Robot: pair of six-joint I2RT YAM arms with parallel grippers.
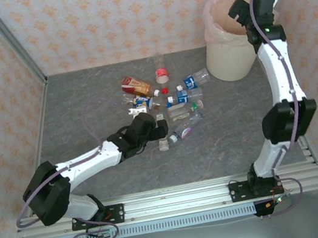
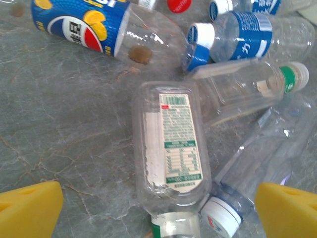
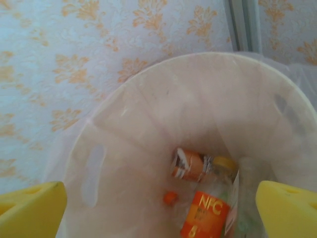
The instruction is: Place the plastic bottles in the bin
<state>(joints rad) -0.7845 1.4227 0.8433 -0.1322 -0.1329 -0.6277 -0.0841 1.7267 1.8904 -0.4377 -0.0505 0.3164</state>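
Observation:
The clear bottle with the green-and-white label already lies lengthwise between the open fingers. My left gripper should move down onto it next and close on the bottle's body.
Several plastic bottles lie scattered in the middle of the grey table. My left gripper is low at the near edge of the pile, open. In its wrist view a clear bottle with a green-and-white label lies flat between the yellow fingers, untouched. A white-capped bottle lies beside it. My right gripper hangs open over the bin at the back right. Inside the bin lie an orange NFC bottle, an orange-labelled bottle and a loose orange cap.
A blue-and-yellow labelled bottle, a blue-labelled bottle and a clear bottle with a green neck band crowd the far side of the left gripper. A brown bottle and a red-capped one lie farther back. Patterned walls close in the table.

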